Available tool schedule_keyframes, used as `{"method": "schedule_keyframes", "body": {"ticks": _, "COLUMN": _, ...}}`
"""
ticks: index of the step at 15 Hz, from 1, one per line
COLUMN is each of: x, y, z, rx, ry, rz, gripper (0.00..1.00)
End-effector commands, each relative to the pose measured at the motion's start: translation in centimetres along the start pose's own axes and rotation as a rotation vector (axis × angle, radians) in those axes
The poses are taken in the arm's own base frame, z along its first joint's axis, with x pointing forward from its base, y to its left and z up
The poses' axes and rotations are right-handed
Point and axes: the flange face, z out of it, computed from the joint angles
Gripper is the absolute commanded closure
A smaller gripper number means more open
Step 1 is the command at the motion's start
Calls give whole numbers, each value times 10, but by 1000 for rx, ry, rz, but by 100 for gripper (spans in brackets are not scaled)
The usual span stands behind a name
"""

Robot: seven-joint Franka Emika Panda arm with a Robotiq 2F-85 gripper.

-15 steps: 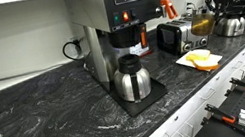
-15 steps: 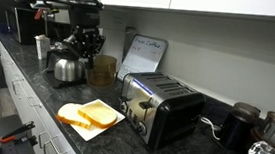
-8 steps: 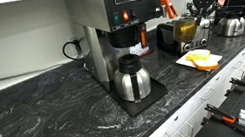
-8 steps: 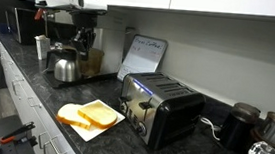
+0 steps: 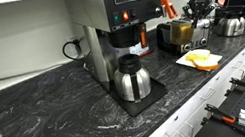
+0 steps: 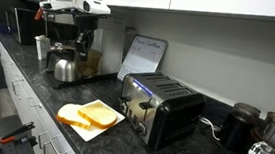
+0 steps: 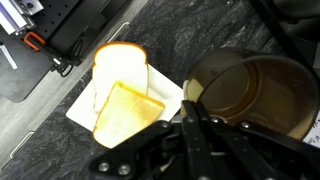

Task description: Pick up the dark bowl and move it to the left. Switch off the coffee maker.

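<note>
I need to move my gripper back toward the counter edge and down onto the stone between plate and coffee maker. I will release the bowl there, because that spot is clear.
The dark bowl is amber-brown, round and deep. My gripper is shut on its near rim, seen from above in the wrist view. In both exterior views the bowl hangs under the gripper, well above the counter between a toaster and the coffee maker. The bowl is not hidden by the toaster. The coffee maker stands mid-counter with its orange switch lit and a steel carafe under it, well away from my gripper.
A white plate with toast lies on the dark stone counter. A chrome toaster stands near it. A steel kettle and a black machine stand behind the arm. The counter edge and drawers run along the front.
My gripper has stayed at about the same height with the bowl in it and carried it sideways, away from the kettle and towards the toaster. The jaws have stayed shut.
</note>
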Motion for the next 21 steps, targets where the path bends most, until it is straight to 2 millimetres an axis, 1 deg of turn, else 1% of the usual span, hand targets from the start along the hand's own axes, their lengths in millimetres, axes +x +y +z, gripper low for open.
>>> {"method": "schedule_keyframes", "body": {"ticks": 1, "x": -7, "y": -6, "z": 0, "rx": 1, "ry": 3, "rz": -32, "gripper": 99}}
{"method": "schedule_keyframes", "body": {"ticks": 6, "x": -47, "y": -35, "z": 24, "rx": -51, "ry": -18, "rz": -170, "gripper": 99}}
{"method": "schedule_keyframes", "body": {"ticks": 8, "x": -61, "y": -40, "z": 35, "rx": -59, "ry": -45, "rz": -210, "gripper": 99}}
{"method": "schedule_keyframes", "body": {"ticks": 10, "x": -67, "y": -41, "z": 45, "rx": -63, "ry": -56, "rz": -226, "gripper": 99}}
{"method": "schedule_keyframes", "body": {"ticks": 16, "x": -69, "y": -26, "z": 87, "rx": -71, "ry": -84, "rz": -175, "gripper": 99}}
{"method": "schedule_keyframes", "body": {"ticks": 19, "x": -63, "y": -23, "z": 107, "rx": -73, "ry": -78, "rz": -151, "gripper": 99}}
{"method": "schedule_keyframes", "body": {"ticks": 21, "x": -58, "y": -22, "z": 117, "rx": -82, "ry": -70, "rz": -144, "gripper": 99}}
